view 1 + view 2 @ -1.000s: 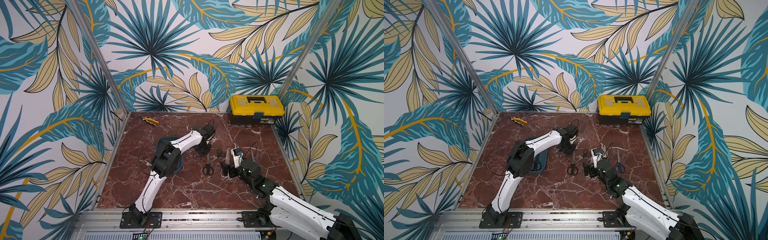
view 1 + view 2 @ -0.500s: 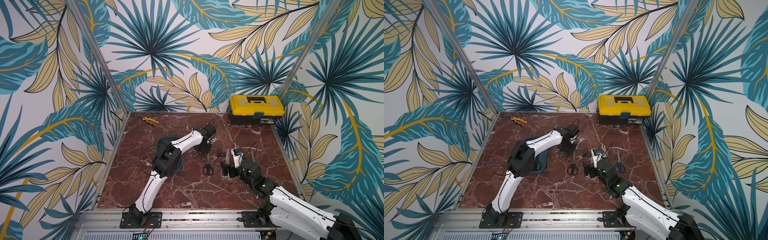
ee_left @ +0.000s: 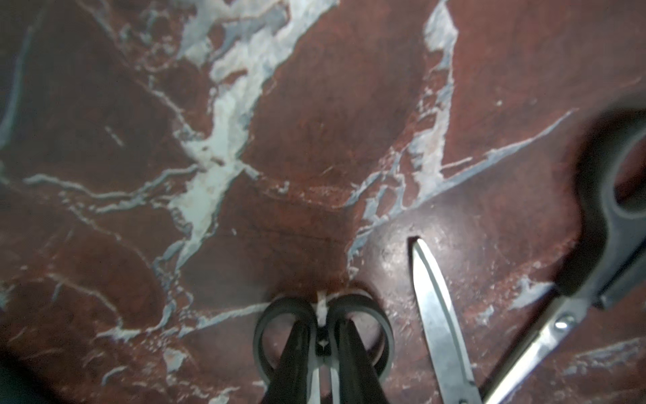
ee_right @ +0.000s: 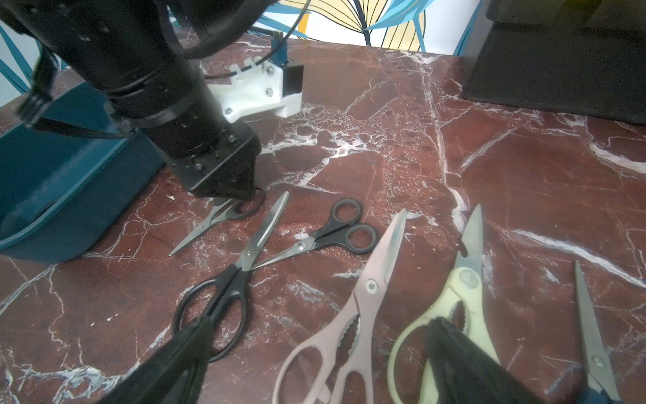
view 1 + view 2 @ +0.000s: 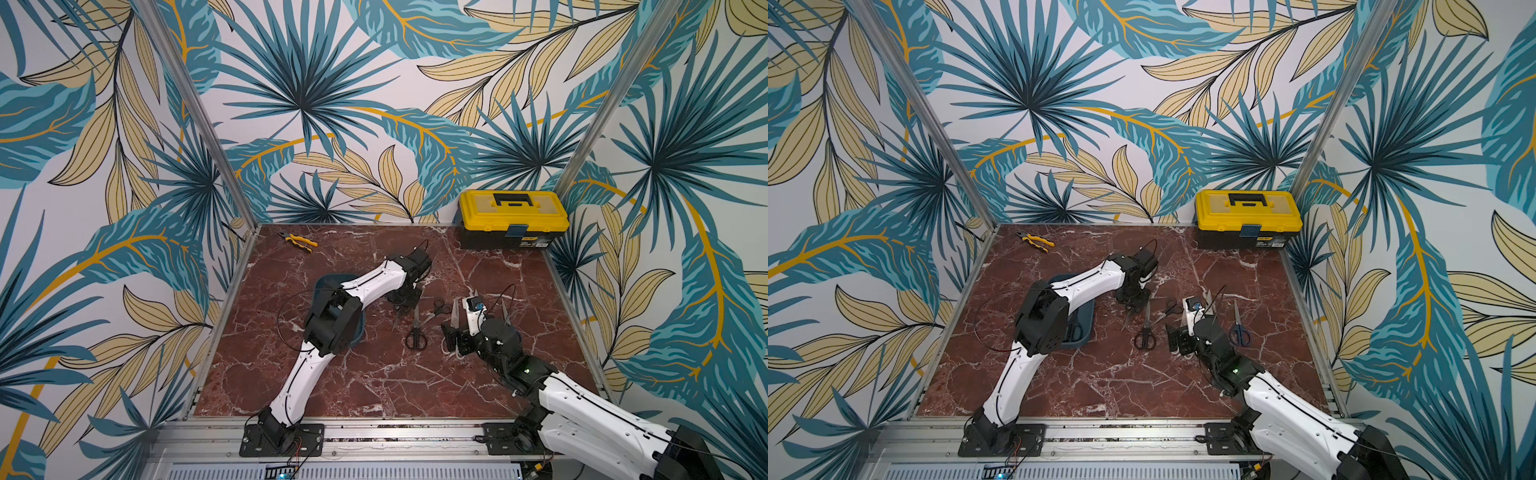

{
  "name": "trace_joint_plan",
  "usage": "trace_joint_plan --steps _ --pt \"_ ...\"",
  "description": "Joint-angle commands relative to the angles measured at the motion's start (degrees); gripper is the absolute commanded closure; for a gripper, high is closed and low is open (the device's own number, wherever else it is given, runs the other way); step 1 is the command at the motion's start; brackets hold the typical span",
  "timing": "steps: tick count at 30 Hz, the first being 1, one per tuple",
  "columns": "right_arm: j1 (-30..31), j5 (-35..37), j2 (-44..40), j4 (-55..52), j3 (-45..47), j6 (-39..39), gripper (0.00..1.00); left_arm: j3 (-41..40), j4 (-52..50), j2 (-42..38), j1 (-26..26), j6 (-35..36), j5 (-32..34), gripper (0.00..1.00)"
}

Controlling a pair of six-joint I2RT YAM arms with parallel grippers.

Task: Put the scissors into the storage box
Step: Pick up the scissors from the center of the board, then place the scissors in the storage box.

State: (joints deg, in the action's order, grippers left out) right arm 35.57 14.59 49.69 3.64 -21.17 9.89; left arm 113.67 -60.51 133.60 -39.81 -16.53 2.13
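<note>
The storage box's side stands beside the low blades of the small scissors, so I will next move my left gripper up over the storage box's rim. It will then go down inside the storage box point(image 5: 1086, 311) to release the scissors.
My left gripper point(image 3: 323, 337) is shut on the ring handles of a small black-handled pair of scissors point(image 4: 216, 217), whose blades slant down to the marble just beside the teal storage box point(image 4: 52, 182). In both top views this gripper point(image 5: 405, 301) sits right of the storage box point(image 5: 1086, 311), which holds a black-handled pair point(image 5: 1073, 330). My right gripper point(image 4: 314, 349) stands open low over the pinkish shears point(image 4: 363, 297), one finger by the long black scissors point(image 4: 223, 293), the other over the cream shears point(image 4: 458, 290). Another small black pair point(image 4: 335, 231) lies between.
A blue-handled pair of scissors point(image 5: 1239, 328) lies right of my right arm. The yellow-lidded black toolbox point(image 5: 513, 218) stands in the back right corner. Yellow-and-black pliers point(image 5: 297, 242) lie at the back left. Walls close in three sides of the marble floor point(image 5: 374, 386).
My left gripper has closed onto the small scissors' handles. Both arms have otherwise stayed in place.
</note>
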Motion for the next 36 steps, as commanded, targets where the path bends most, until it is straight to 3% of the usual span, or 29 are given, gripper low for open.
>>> trace_joint_plan --steps 1,11,21,27,36 --pt "0.2 0.8 0.5 1.3 0.6 0.6 0.0 -0.5 -4.0 -6.1 0.4 -0.6 0.4 1.0" --pt "0.2 0.1 0.7 1.2 0.5 0.4 0.0 -3.1 -9.0 -16.8 3.2 -0.6 3.6 1.0" --pt "0.2 -5.5 0.4 1.8 0.8 -1.4 0.01 -27.1 -2.8 -37.1 16.4 -1.7 7.5 1.0" --pt "0.2 -9.8 2.1 2.5 0.4 -2.5 0.0 -36.5 3.7 -39.1 19.1 -0.8 6.8 1.0" --pt "0.2 -9.6 2.5 2.6 0.3 -2.5 0.0 -40.5 9.9 -34.9 20.2 0.1 6.6 1.0"
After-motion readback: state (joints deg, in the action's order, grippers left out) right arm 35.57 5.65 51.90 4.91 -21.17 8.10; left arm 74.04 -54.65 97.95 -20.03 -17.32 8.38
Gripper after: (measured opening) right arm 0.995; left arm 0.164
